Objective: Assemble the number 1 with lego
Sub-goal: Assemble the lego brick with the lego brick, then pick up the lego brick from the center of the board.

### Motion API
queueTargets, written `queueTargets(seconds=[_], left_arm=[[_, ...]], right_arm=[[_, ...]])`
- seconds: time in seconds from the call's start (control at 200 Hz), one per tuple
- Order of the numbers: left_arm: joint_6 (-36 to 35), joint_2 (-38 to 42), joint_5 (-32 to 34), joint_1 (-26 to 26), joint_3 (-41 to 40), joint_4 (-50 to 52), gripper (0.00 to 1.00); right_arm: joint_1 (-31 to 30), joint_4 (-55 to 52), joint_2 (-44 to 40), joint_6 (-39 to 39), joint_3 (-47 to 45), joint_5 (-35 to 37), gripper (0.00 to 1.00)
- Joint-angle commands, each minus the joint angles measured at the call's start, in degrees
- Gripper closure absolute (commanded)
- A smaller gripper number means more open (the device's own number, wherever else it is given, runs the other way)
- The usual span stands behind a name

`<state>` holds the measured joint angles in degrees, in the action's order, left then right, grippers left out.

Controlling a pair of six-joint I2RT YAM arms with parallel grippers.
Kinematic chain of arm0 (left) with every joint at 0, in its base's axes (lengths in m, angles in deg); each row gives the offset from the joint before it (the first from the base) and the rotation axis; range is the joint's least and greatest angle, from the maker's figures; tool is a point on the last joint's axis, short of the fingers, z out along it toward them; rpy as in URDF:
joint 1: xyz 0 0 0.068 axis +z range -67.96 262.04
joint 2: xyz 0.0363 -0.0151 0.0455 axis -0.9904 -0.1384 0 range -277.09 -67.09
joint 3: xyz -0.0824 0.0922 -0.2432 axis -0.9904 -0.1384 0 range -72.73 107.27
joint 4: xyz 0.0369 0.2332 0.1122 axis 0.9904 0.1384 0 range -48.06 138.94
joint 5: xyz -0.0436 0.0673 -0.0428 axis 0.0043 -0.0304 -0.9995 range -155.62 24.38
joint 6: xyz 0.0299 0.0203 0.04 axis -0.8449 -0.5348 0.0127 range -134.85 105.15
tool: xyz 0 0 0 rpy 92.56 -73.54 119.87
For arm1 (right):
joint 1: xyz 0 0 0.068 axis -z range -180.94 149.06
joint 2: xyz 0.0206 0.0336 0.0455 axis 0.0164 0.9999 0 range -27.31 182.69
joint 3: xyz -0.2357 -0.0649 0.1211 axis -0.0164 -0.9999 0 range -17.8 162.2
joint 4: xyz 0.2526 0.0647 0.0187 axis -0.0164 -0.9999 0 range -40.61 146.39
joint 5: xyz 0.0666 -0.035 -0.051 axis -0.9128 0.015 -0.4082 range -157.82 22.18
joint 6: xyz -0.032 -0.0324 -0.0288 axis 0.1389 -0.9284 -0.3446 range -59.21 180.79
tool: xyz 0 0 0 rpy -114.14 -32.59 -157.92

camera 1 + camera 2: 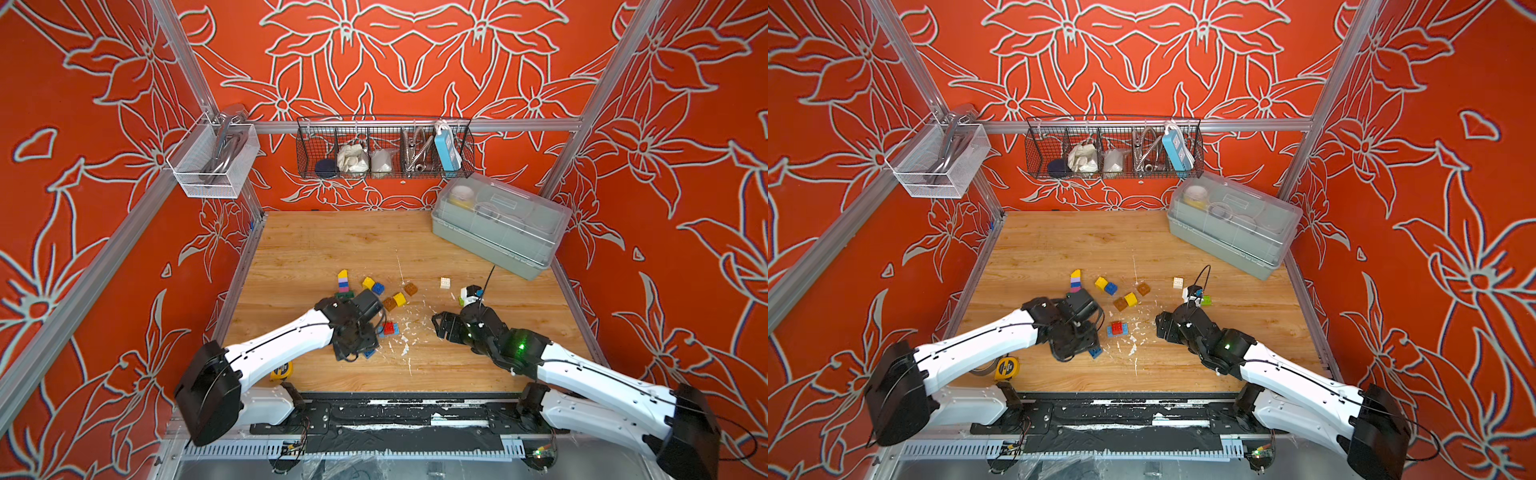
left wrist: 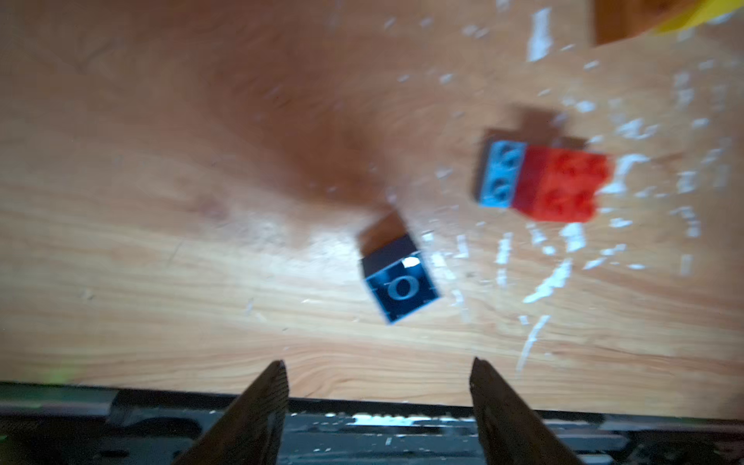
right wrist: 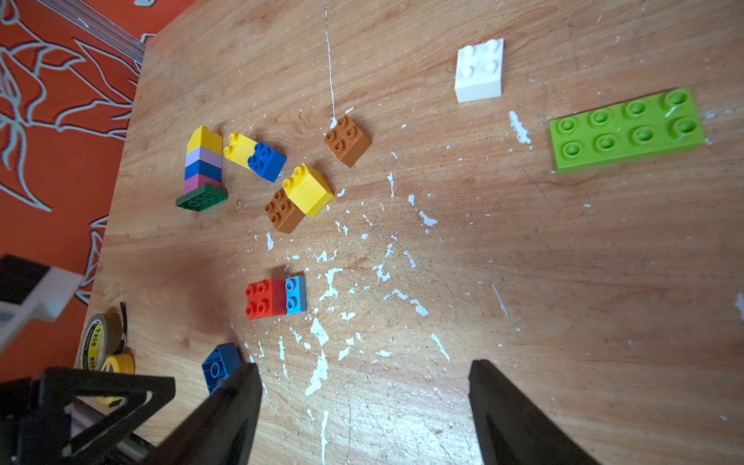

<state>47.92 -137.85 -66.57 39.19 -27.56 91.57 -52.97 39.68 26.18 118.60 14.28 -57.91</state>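
The left gripper turns and moves down over the opposite sides of the brick next. The blue lego brick (image 2: pixel 398 282) lies below, at an angle to the gripper's open fingers.
A blue lego brick (image 2: pixel 398 282) lies upside down on the wood, just beyond my left gripper (image 2: pixel 378 361), which is open with nothing between its fingers. A red brick sitting on a light-blue one rests close by. At the back left lies a stack (image 3: pixel 203 169) of yellow, lilac, blue and pink bricks on a dark green plate. My right gripper (image 3: pixel 364 362) hovers open and empty over bare, flecked wood. Loose yellow, blue and brown bricks (image 3: pixel 308 189), a white brick (image 3: pixel 479 72) and a lime plate (image 3: pixel 626 129) are scattered beyond it.
A yellow tape measure (image 1: pixel 281 371) and a tape roll (image 3: pixel 100 338) lie near the front left edge. A lidded plastic box (image 1: pixel 498 224) fills the back right corner. A wire basket (image 1: pixel 384 147) hangs on the back wall. White flecks litter the table's middle.
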Motion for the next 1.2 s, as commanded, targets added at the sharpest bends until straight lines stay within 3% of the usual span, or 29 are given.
queueTargets(seconds=[0.0, 0.385, 0.666, 1.191], left_arm=[[9.0, 3.7, 1.2, -0.3, -2.8, 0.7, 0.32], [18.7, -5.2, -0.7, -0.3, 3.1, -0.2, 0.33], [18.9, -13.7, -1.1, -0.3, 8.9, 0.3, 0.30], [17.2, -22.1, -1.9, -0.3, 9.3, -2.2, 0.35]], right_arm=[[0.1, -0.4, 0.3, 0.0, 0.2, -1.1, 0.15], [-0.2, -0.3, -0.3, -0.5, 0.1, -1.5, 0.15], [-0.2, 0.2, -0.9, -1.1, 0.1, -2.1, 0.16], [-0.3, 0.5, -1.8, -1.3, -0.4, -2.3, 0.15]])
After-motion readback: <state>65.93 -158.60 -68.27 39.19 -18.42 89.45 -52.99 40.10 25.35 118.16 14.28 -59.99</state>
